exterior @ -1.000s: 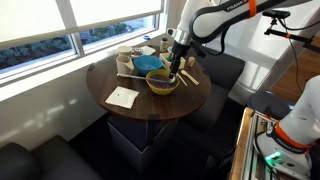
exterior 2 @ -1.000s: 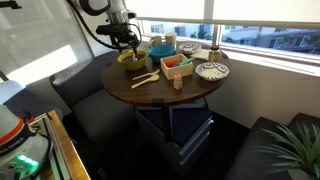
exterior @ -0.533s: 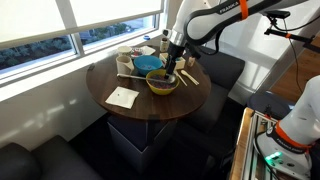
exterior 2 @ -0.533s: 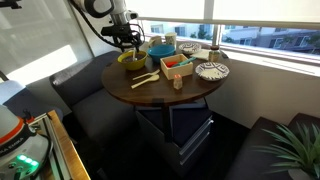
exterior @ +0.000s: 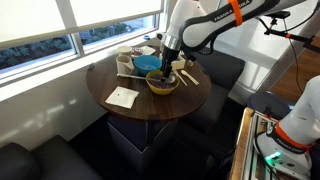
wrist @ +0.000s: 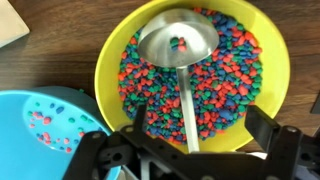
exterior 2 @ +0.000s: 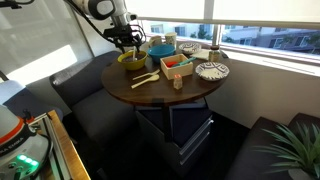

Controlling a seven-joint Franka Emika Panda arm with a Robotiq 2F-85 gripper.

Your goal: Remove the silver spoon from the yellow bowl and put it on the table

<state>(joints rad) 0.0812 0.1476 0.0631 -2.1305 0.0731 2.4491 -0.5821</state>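
Observation:
My gripper is open above the near end of the silver spoon's (wrist: 191, 138) thin handle, with that end between its fingers, so I will bring it down onto that end and close it.
The yellow bowl (wrist: 255, 90) is filled with small red, blue and green beads. It stands on the round dark wooden table (exterior: 140, 108) and shows in both exterior views (exterior: 162, 82) (exterior 2: 131, 59). The silver spoon (wrist: 178, 42) lies in the bowl, its scoop at the far side and its thin handle running toward the gripper. My gripper (wrist: 197, 122) is open just above the bowl. Its two dark fingers stand one on each side of the handle's end, apart from it. In the exterior views the gripper (exterior: 168, 67) (exterior 2: 127, 44) hangs over the bowl.
A blue bowl (wrist: 40, 130) (exterior: 147, 63) stands right beside the yellow one. A white napkin (exterior: 122, 97), tan wooden utensils (exterior 2: 145, 79), a light wooden box (exterior 2: 178, 66), a patterned plate (exterior 2: 211, 70) and a mug (exterior: 125, 57) share the table (exterior 2: 175, 97). Dark seats surround it.
The arm has shifted a little and the gripper has come lower over the yellow bowl. The spoon and bowl have not moved.

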